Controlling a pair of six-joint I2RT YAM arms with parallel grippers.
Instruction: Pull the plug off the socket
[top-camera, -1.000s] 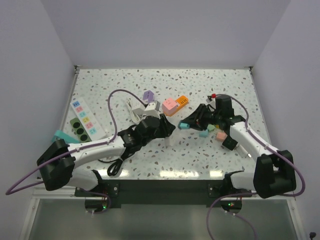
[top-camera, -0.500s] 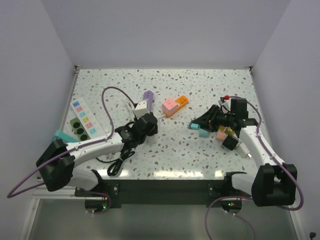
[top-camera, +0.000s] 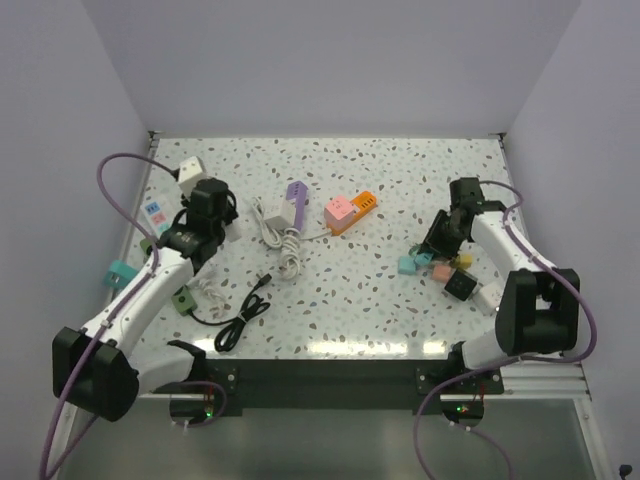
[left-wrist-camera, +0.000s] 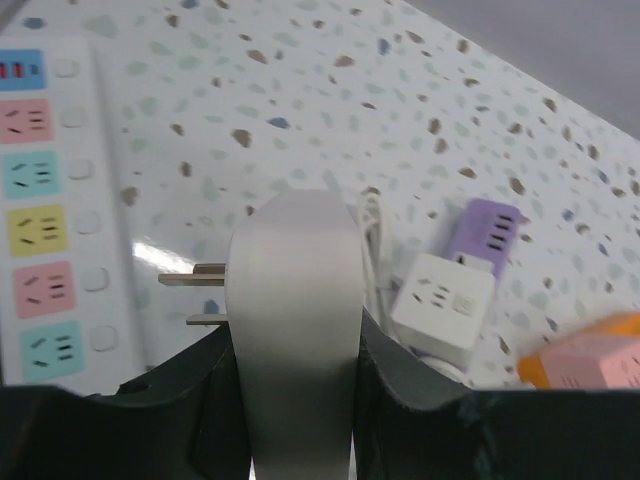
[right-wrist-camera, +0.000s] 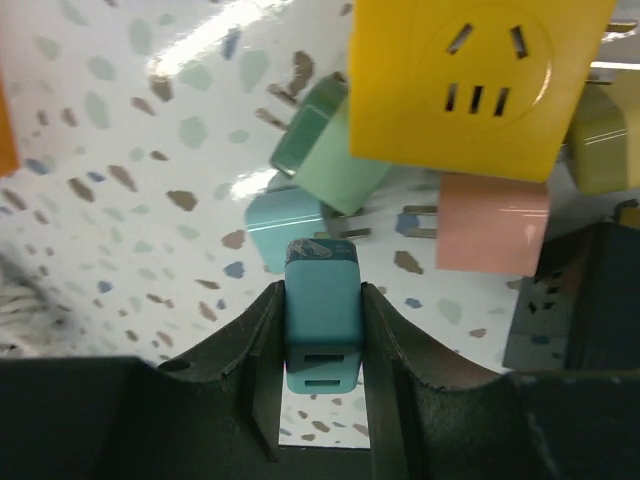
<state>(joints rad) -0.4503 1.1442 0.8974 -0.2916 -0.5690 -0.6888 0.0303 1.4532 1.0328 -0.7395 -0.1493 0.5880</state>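
Next, my right gripper lowers the teal plug (right-wrist-camera: 322, 330) onto the open tabletop between the teal and pink adapters and releases it, since that bare spot lies below the gripper.
My left gripper (left-wrist-camera: 293, 340) is shut on a white adapter block (left-wrist-camera: 293, 270) whose two metal prongs (left-wrist-camera: 195, 275) point left, bare and free of any socket. In the top view this block (top-camera: 190, 172) hangs over the table's far left, at my left gripper (top-camera: 202, 192). My right gripper (right-wrist-camera: 322, 292) is shut on a teal plug (right-wrist-camera: 322, 330) with two slots in its near face. It is held above a pile of adapters at the right, where my right gripper (top-camera: 440, 238) points down and to the left.
A multicoloured power strip (left-wrist-camera: 40, 210) lies under the left arm. A white cube socket (left-wrist-camera: 443, 300), purple adapter (top-camera: 296, 190), white cable bundle (top-camera: 280, 235) and pink-orange block (top-camera: 350, 210) lie mid-table. A black cable (top-camera: 240, 315) is near the front. A yellow cube socket (right-wrist-camera: 470, 80) tops the right pile.
Both grippers were close together mid-table. They have drawn apart: the left swung to the far left with the white block, the right moved back over the pile on the right with the teal plug.
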